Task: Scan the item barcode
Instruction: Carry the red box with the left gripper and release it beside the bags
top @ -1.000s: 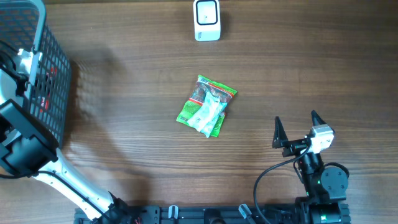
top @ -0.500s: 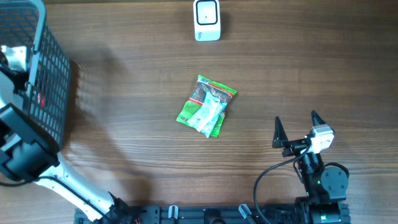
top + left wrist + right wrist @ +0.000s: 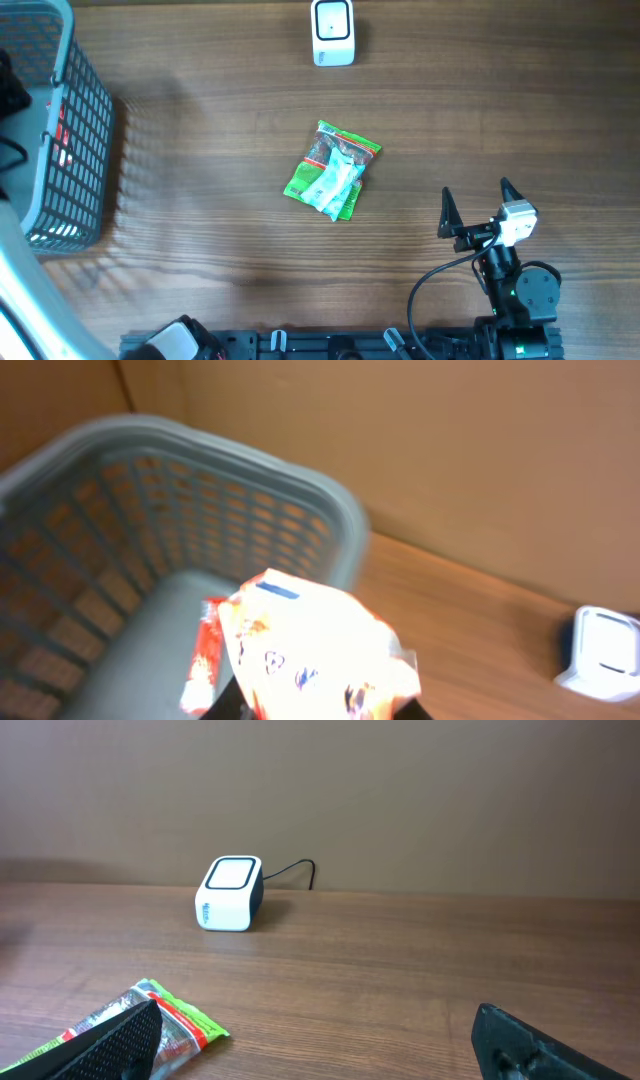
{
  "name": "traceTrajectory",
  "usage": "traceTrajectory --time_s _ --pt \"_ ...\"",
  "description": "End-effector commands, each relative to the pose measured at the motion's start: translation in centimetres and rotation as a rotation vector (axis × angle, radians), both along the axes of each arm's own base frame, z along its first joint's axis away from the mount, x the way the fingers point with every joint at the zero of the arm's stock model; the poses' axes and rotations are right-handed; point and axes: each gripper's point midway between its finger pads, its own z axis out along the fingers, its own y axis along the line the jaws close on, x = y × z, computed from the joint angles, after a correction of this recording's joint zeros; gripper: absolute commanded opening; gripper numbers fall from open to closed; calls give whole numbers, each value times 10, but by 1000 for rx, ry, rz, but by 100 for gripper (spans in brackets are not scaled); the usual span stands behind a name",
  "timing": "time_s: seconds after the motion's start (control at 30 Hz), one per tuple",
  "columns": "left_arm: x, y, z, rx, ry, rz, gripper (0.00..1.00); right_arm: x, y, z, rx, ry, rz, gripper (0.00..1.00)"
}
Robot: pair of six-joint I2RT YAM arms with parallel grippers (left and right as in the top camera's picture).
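Note:
That packet [image 3: 310, 650] is by the part of the table my left gripper will go to next, as it swings from above the basket [image 3: 200, 470] and tilts down over the table beside the packet.
In the left wrist view my left gripper [image 3: 320, 705] is shut on a white and orange snack packet [image 3: 310, 650], held up above the grey basket [image 3: 200, 470]. The picture is blurred and no barcode shows on the packet. The white scanner [image 3: 332, 32] stands at the table's far edge and shows in the left wrist view as the scanner [image 3: 600, 655] at lower right. My right gripper [image 3: 475, 205] rests open at the near right with nothing between its fingers. In the overhead view the left gripper and its packet are out of frame.
A green packet [image 3: 332, 170] lies mid-table, just ahead-left of the right gripper as the green packet [image 3: 150, 1020]. The basket [image 3: 80, 130] stands at the left edge with a red packet [image 3: 205, 660] inside. The scanner's cable [image 3: 300, 870] runs behind the scanner [image 3: 229, 893].
My left arm has risen out of the basket and shows blurred along the left edge of the overhead view, its jaws having closed on the packet. The right arm has not moved.

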Motion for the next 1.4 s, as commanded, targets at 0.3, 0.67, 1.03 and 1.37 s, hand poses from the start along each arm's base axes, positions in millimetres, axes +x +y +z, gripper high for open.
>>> traceTrajectory --time_s 0.3,0.67,1.03,1.37 --pt "-51 -255 -187 -380 675 -592 4 0 -2 2 -8 -13 -10 100" --pt "-20 -302 -291 -437 712 -607 100 0 -2 2 -8 -13 -10 99" --pt "-26 -287 -203 -246 680 -528 100 0 -2 2 -8 -13 -10 100" --pt "-51 -310 -226 1 741 -563 100 0 -2 2 -8 -13 -10 100"
